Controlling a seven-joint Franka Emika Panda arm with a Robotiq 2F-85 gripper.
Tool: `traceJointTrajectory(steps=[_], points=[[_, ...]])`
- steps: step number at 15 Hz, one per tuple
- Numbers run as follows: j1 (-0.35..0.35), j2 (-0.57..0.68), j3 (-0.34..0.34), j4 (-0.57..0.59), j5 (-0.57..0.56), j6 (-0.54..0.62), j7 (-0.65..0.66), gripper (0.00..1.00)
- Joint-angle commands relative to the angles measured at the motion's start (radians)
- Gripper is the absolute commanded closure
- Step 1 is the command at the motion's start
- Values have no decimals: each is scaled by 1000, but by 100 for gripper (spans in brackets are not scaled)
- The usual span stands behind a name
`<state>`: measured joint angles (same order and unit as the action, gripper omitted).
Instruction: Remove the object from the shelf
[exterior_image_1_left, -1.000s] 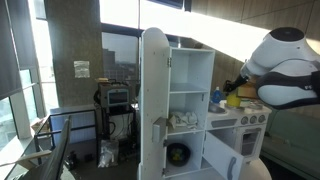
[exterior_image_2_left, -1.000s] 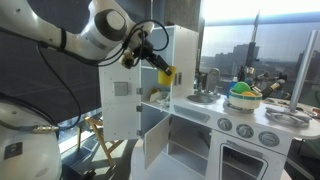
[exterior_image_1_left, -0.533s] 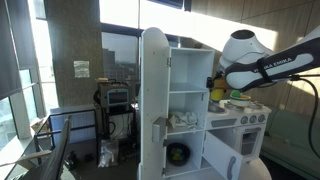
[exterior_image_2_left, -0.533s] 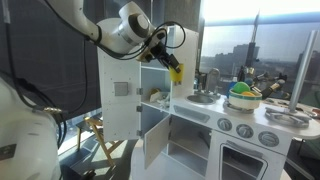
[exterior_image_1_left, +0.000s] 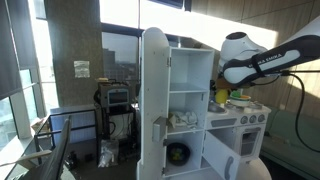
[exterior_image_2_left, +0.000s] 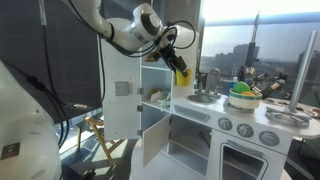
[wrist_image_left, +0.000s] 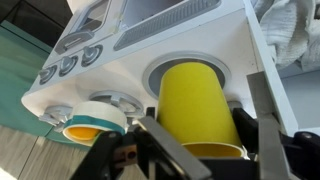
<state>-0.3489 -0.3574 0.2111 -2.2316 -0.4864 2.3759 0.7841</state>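
Observation:
The yellow cup (exterior_image_2_left: 181, 74) is outside the cabinet but still high above the counter, so next I will bring it down with my gripper over the round sink's basin (exterior_image_2_left: 203, 98).
My gripper (wrist_image_left: 200, 145) is shut on a yellow cup (wrist_image_left: 195, 108), which fills the middle of the wrist view. In both exterior views the cup (exterior_image_2_left: 181, 74) (exterior_image_1_left: 221, 97) hangs in the gripper (exterior_image_2_left: 177, 68) outside the white toy-kitchen cabinet (exterior_image_1_left: 190, 100), above the small round sink (exterior_image_2_left: 200, 97) of the play kitchen counter. In the wrist view the cup is right over the sink (wrist_image_left: 188, 70). A white cloth (exterior_image_1_left: 183, 120) lies on the cabinet's lower shelf.
The cabinet door (exterior_image_1_left: 155, 100) stands open. A bowl with colourful toys (exterior_image_2_left: 241, 96) sits on the counter, and a teal-and-yellow bowl (wrist_image_left: 95, 117) shows in the wrist view. Stove knobs (exterior_image_2_left: 232, 129) and the oven (exterior_image_2_left: 245, 160) are below. A dark object (exterior_image_1_left: 178, 154) lies in the bottom compartment.
The arm has carried the yellow cup along above the counter near the sink, lowering it slightly. The gripper has stayed shut on it.

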Motion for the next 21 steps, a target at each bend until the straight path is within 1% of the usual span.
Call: traceJointTrajectory(steps=[1,2,4,6,9,14,17,21], points=[[31,47,-76,25,-23,14,13,48],[40,47,-96,17,-11,17,-4,48],[36,64,-118,16,-27,34,23,48],[38,103,-134,42,-38,57,38,48],[46,163,-140,91,-63,95,59,48],[84,280,-163,176,-90,138,85,48],[115,342,-196,206,-80,154,82,48],[155,391,-246,218,-60,183,71,48]])
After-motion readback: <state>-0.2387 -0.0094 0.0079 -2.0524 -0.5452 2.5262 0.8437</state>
